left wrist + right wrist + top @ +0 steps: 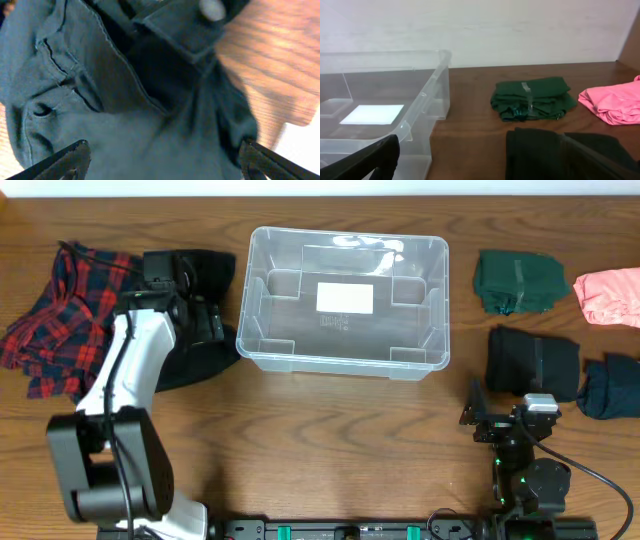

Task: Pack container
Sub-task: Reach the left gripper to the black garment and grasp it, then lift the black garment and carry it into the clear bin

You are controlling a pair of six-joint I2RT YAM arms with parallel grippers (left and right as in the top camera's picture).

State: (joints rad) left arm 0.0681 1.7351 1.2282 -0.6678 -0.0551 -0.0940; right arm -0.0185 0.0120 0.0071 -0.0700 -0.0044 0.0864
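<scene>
The dark jeans are below the robot's left gripper and their cloth is not yet between its fingers, so the gripper will move down onto them next and close its fingers.
The clear plastic container [345,300] stands at the table's middle back, with a white label on its base and nothing in it; it also shows in the right wrist view [380,120]. My left gripper [205,320] is open right over dark jeans [200,355], left of the container; in the left wrist view the jeans [125,100] fill the space between the open fingers [162,157]. My right gripper [478,418] is open and empty near the front right, its fingers [480,160] well above the wood beside a black folded garment [555,152].
A red plaid shirt [65,315] lies at the far left. Right of the container lie a green folded garment [517,280], a pink one [610,295], a black one [532,362] and a dark blue one [612,388].
</scene>
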